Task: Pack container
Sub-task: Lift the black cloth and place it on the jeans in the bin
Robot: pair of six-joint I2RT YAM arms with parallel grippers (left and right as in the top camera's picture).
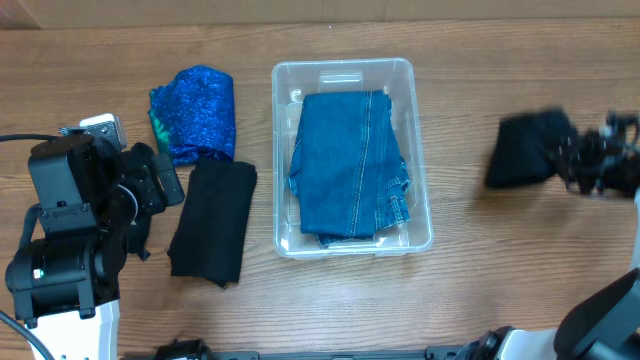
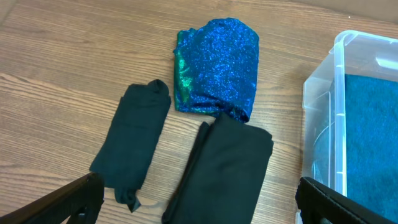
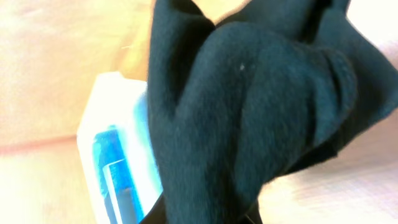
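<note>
My right gripper lifts the dark black garment over the container's rim next and lowers it onto the jeans' far end [image 1: 346,122], since the container holds only jeans.
The clear plastic container [image 1: 420,150] stands mid-table with folded blue jeans [image 1: 350,165] lying in it. To its right, my right gripper [image 1: 578,160] is shut on a dark black garment [image 1: 525,150], blurred with motion. In the right wrist view that garment [image 3: 249,112] fills the frame and hides the fingers, with the container [image 3: 109,134] behind it. My left gripper [image 1: 165,185] stands open left of the container, over a folded black cloth [image 2: 224,171]. Nothing is between its fingers [image 2: 71,199].
A sparkly blue cloth [image 1: 195,110] lies folded at the back left, touching the black cloth [image 1: 212,220]. A smaller black piece [image 2: 134,140] lies beside them. The left arm's base [image 1: 60,270] fills the near left corner.
</note>
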